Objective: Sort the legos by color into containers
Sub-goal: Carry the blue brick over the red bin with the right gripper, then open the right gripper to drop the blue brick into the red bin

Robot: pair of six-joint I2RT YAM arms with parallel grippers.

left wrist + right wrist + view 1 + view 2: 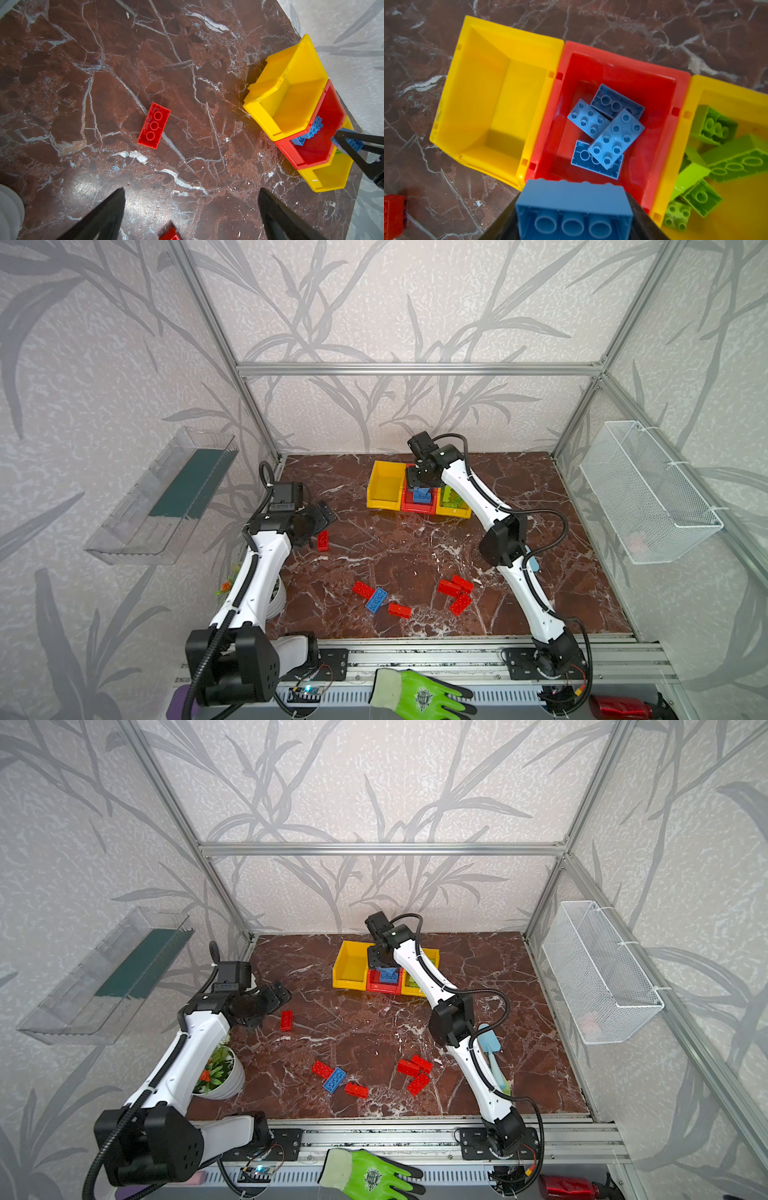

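The blue legos inside the red container lie below my right gripper's fingers, so I will ease that gripper over them and release the blue lego above them.
My right gripper point(574, 214) is shut on a blue lego point(574, 199), held just above the near rim of the red container point(623, 64). Several blue legos point(615, 137) lie inside it. The yellow container point(483, 93) on one side is empty; the other yellow one point(737, 207) holds lime green legos point(735, 160). My left gripper point(191, 193) hangs open over the table, a short way from a lone red lego point(154, 125). In both top views, several red legos point(456, 587) and one blue lego point(376, 600) lie loose near the front.
A white pot with a plant point(220, 1073) stands at the front left under my left arm. A spatula with a light blue head point(492, 1052) lies under my right arm. A clear tray point(166, 497) and a mesh basket point(648, 489) hang on the side walls.
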